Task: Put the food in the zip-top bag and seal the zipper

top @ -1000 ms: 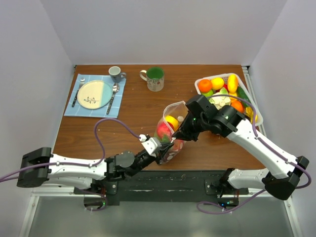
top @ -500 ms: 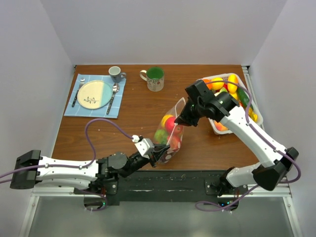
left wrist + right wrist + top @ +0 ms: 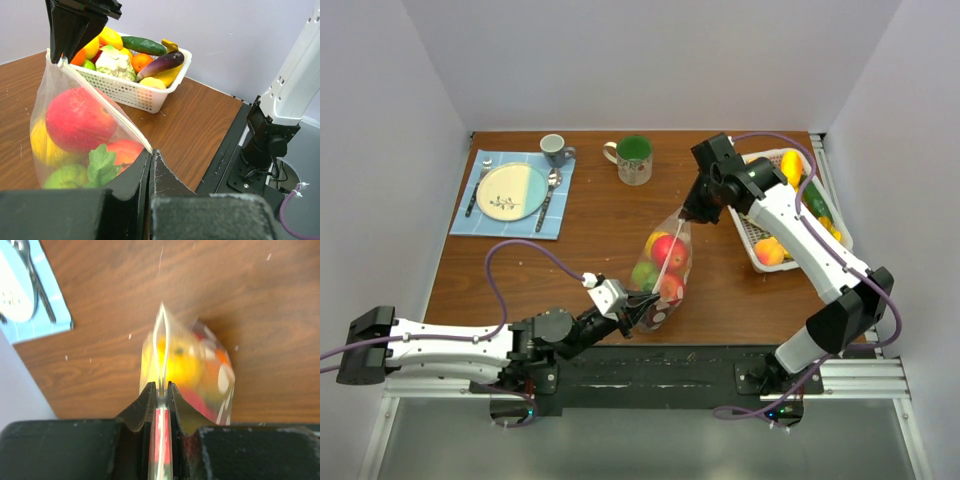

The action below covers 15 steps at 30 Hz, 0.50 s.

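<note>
The far part of the zipper is still open, so my right gripper should next slide outward along the zipper to its far tip [image 3: 680,209] [image 3: 162,308], just outward of my fingers, and then release.
The zip-top bag [image 3: 660,268] hangs stretched between both grippers over the middle of the table. Inside it is food: a red apple [image 3: 667,250], plus yellow and green pieces. My left gripper [image 3: 642,305] is shut on the near end of the zipper [image 3: 671,258]. My right gripper [image 3: 690,214] is shut on the zipper, short of its far end. In the left wrist view, the zipper [image 3: 110,117] runs taut from my left gripper [image 3: 150,152] up to the right gripper [image 3: 62,56], above the apple [image 3: 75,120]. In the right wrist view, my right gripper [image 3: 161,387] pinches the zipper [image 3: 161,347]; the bag [image 3: 205,375] is blurred.
A white slatted basket [image 3: 752,238] with more toy food [image 3: 790,165] stands at the right, just behind the right arm. At the back are a green cup [image 3: 634,158], a grey mug [image 3: 556,149] and a plate [image 3: 510,191] with cutlery on a blue mat.
My right gripper has slid along the zipper, away from the left gripper and toward the table's far side. The bag's mouth has gone from gaping to mostly a taut closed line, still open beyond my right gripper. The left arm shifted slightly left.
</note>
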### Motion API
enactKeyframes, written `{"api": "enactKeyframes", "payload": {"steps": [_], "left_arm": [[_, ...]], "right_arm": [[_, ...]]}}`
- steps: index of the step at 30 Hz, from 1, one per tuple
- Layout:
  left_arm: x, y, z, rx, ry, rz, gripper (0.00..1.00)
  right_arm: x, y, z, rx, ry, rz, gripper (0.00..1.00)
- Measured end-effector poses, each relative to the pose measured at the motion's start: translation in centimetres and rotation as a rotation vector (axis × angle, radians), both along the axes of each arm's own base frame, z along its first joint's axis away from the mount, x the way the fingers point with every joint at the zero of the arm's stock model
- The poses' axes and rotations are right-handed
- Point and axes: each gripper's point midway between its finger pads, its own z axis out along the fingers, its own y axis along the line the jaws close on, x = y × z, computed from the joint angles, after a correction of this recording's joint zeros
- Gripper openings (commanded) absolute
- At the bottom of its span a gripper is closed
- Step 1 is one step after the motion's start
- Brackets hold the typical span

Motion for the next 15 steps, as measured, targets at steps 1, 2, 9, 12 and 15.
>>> {"api": "enactKeyframes", "payload": {"steps": [1, 2, 9, 12, 15], "left_arm": [[0.0, 0.0, 0.0, 0.000, 0.000, 0.002, 0.00], [0.0, 0.1, 0.0, 0.001, 0.001, 0.003, 0.00], [0.0, 0.1, -0.3, 0.013, 0.003, 0.006, 0.00], [0.1, 0.2, -0.3, 0.014, 0.004, 0.015, 0.00], [0.2, 0.3, -0.3, 0.015, 0.005, 0.025, 0.00]], "right_arm": [[0.6, -0.3, -0.1, -0.009, -0.009, -0.011, 0.02], [1.2, -0.6, -0.1, -0.012, -0.015, -0.020, 0.02], [4.7, -1.8, 0.3, -0.034, -0.068, -0.065, 0.02], [5.5, -2.2, 0.5, -0.036, -0.081, -0.073, 0.02], [6.2, -2.5, 0.5, -0.041, -0.085, -0.081, 0.02]]}}
